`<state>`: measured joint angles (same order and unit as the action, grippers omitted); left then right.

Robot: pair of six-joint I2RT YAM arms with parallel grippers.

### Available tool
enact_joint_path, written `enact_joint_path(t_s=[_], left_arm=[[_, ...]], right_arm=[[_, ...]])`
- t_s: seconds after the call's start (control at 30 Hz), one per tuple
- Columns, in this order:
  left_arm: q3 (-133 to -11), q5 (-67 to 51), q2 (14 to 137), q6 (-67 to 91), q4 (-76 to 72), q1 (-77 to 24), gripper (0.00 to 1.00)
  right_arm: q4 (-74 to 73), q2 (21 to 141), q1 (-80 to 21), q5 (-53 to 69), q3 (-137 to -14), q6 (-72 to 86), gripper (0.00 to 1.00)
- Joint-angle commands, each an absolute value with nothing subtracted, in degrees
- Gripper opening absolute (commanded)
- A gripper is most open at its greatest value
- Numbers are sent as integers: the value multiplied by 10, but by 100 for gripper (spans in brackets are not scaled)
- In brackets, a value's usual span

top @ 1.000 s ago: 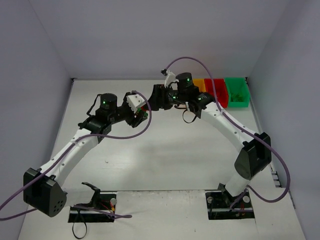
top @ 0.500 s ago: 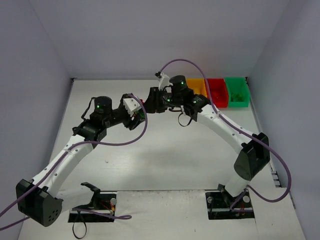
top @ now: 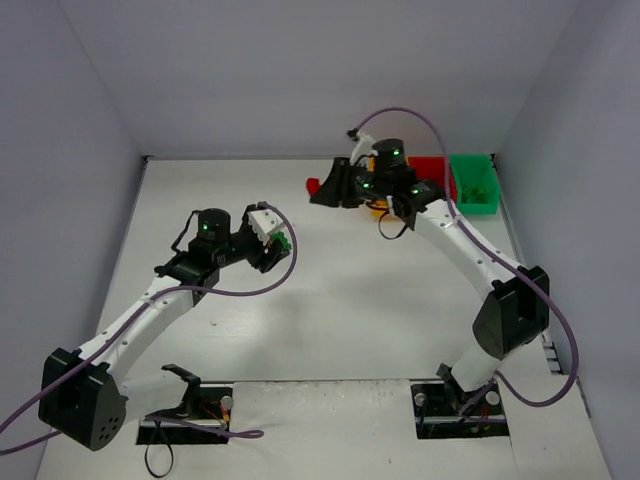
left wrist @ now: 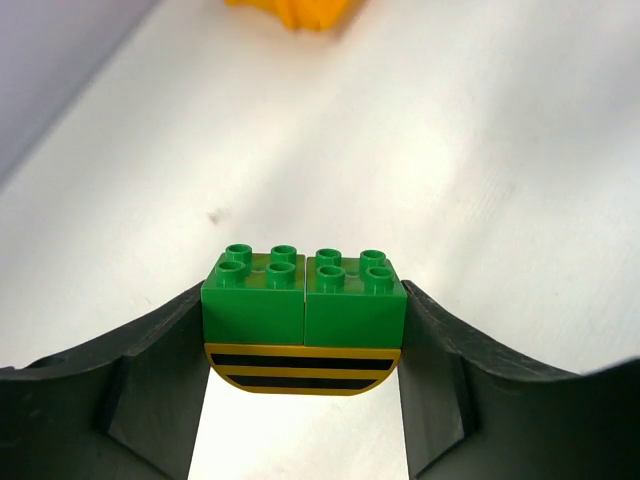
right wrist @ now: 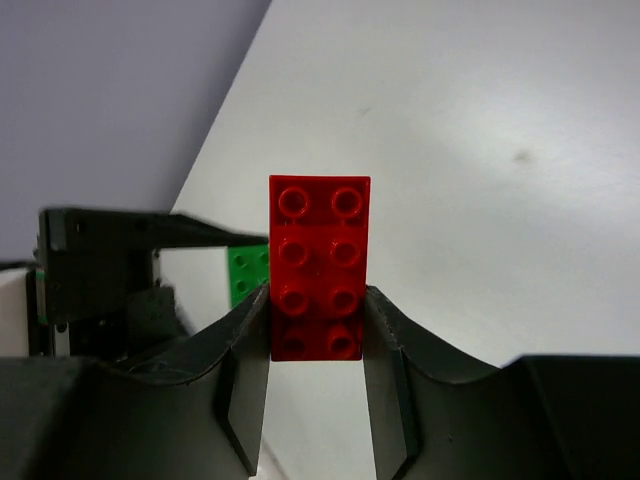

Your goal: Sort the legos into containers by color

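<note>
My right gripper moves right and slightly up in the top view toward the red bin (top: pixel 434 170) next, as it matches the long red lego's color, then lowers and releases.
My left gripper (left wrist: pixel 303 335) is shut on two green legos (left wrist: pixel 303 295) that sit side by side on a yellow piece with black stripes (left wrist: pixel 303 368). From above, that left gripper (top: pixel 281 243) hangs over the table's middle left. My right gripper (right wrist: pixel 318 320) is shut on a long red lego (right wrist: pixel 320 260), held apart from the green stack (right wrist: pixel 246 272). In the top view the red lego (top: pixel 316 186) is at the right gripper (top: pixel 320 188), left of the containers. The red bin (top: pixel 434 170) and green bin (top: pixel 472 183) stand at the back right. The yellow-orange bin (top: pixel 378 208) is mostly hidden by the right arm.
The yellow-orange bin's edge (left wrist: pixel 295 10) shows at the top of the left wrist view. Grey walls close the table at the back and both sides. The left gripper's black body (right wrist: pixel 100 262) stands to the left in the right wrist view.
The right gripper closed on the red lego and pulled it off the stack, moving right toward the bins. The left arm drew back with the green and striped pieces.
</note>
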<state>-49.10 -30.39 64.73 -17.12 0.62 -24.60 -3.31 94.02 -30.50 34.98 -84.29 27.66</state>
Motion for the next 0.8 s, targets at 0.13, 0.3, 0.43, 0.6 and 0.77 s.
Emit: enact_joint_path(t_s=[0.13, 0.3, 0.43, 0.6, 0.77], left_arm=[[-490, -308, 660, -128, -39, -240, 0], [-504, -308, 659, -130, -21, -240, 0], [-506, -308, 653, -122, -14, -242, 0], [-505, -302, 645, -115, -9, -243, 0], [-510, -301, 640, -120, -1, -243, 0]], right_arm=[[-29, 905, -115, 229, -841, 200, 0], [-33, 984, -39, 61, -867, 200, 2], [-37, 1096, -6, 28, -933, 197, 6], [-46, 1188, 20, 14, -1023, 206, 23], [-56, 1236, 29, 30, -1075, 204, 56]])
